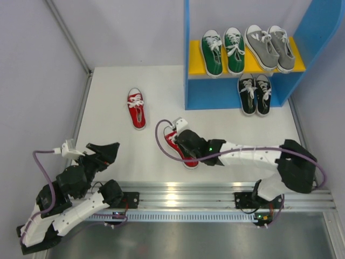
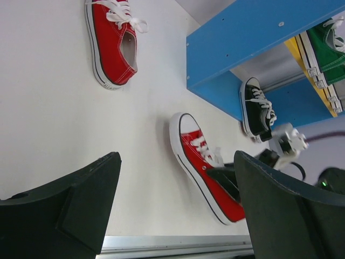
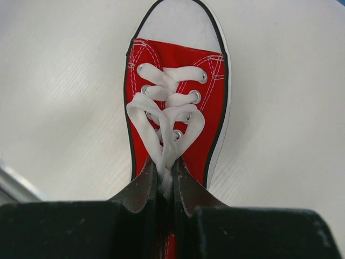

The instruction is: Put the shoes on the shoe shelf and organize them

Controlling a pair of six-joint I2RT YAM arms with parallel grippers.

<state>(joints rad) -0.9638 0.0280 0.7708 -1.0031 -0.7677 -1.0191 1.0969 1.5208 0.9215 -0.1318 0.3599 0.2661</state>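
My right gripper carries the red shoe outward next and releases it at the spot on the blue lower board beside the black pair, since that spot is still empty.
My right gripper is shut on the tongue and white laces of a red shoe at the table's middle front; it shows low at the table in the left wrist view. The other red shoe lies alone further back left. On the blue shoe shelf, the green pair and grey pair sit on the yellow board. The black pair stands below at the right. My left gripper is open and empty at the front left.
A metal rail runs along the table's near edge. Grey walls close in the left and back. The shelf's lower left space holds nothing. My right arm stretches across the front right of the table.
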